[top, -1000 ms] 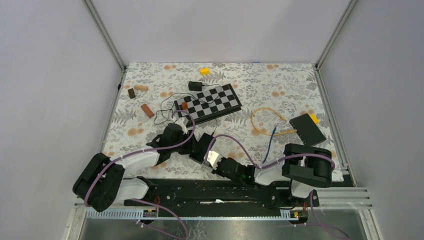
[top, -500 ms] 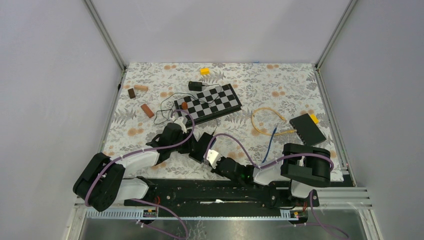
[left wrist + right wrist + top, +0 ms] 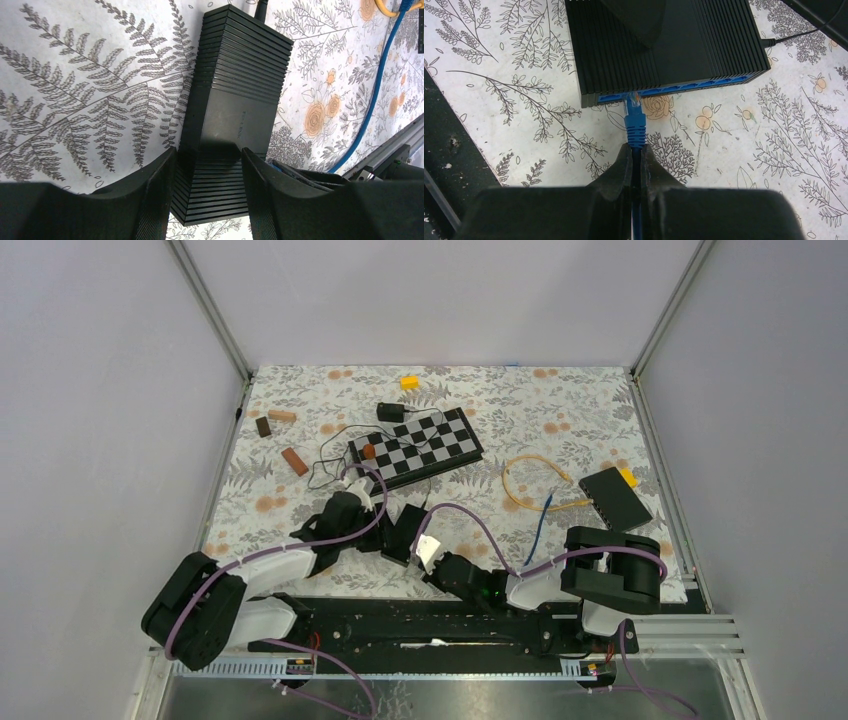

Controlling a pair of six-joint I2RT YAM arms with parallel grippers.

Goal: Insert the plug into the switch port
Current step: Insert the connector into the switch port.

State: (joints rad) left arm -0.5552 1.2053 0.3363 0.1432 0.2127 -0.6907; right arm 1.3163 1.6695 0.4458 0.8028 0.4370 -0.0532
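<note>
My right gripper pushes the blue plug (image 3: 634,120) toward the switch next, into the port before it, and releases the cable. The clear tip still shows outside.
The black ribbed switch (image 3: 235,90) lies on the floral cloth, and my left gripper (image 3: 209,165) is shut on its near end, one finger against each side. Along its other edge runs a blue row of ports (image 3: 704,85). The blue plug (image 3: 634,120) has its clear tip at the mouth of a port near the row's left end. My right gripper (image 3: 636,150) is shut on the blue cable just behind the plug. In the top view the switch (image 3: 400,532) sits between the left gripper (image 3: 372,528) and the right gripper (image 3: 425,552), near the arm bases.
The blue cable (image 3: 540,525) trails right toward a yellow cable loop (image 3: 530,480) and a black box (image 3: 614,497). A chessboard (image 3: 415,445), a black adapter (image 3: 390,412) with thin wire, wooden blocks (image 3: 294,460) and a yellow block (image 3: 409,382) lie farther back.
The left arm has drawn slightly toward the near edge with the switch. The right gripper has edged a little left toward the switch, still holding the cable.
</note>
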